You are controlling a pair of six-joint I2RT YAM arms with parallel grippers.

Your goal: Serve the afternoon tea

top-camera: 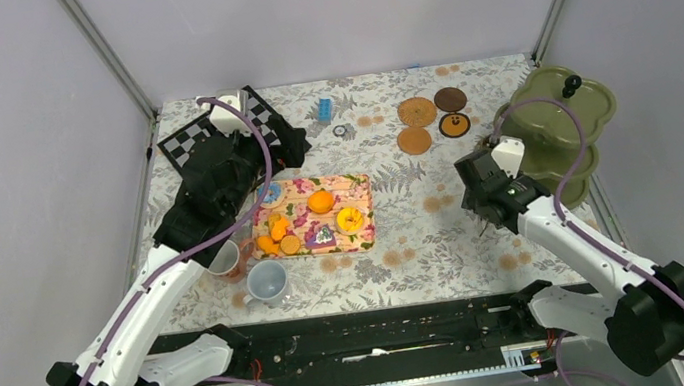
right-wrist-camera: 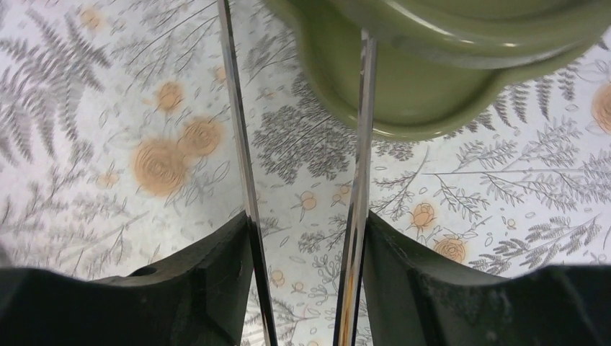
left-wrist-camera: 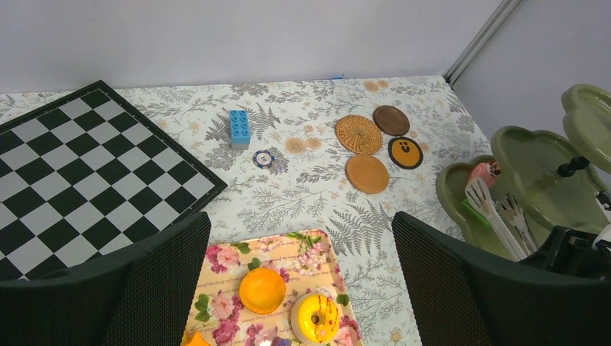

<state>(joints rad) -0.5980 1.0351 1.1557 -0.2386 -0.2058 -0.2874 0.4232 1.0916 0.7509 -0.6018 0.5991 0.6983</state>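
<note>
The blades of the tongs stand apart, so my right gripper should next swing its tongs left in the top view, onto the purple piece by the doughnut.
Orange and yellow toy pastries lie on a floral tray at the table's middle. Two mugs stand just in front of the tray's left end. Several round coasters lie at the back right. My left gripper hangs open above the tray's far end, over an orange tart and a yellow doughnut. My right gripper is shut on metal tongs, whose two blades point at the foot of a green tiered stand.
A checkerboard fills the back left. A blue block and a poker chip lie behind the tray. The green stand at the right edge holds a bright green item on its lower tier, below the tips of the tongs.
</note>
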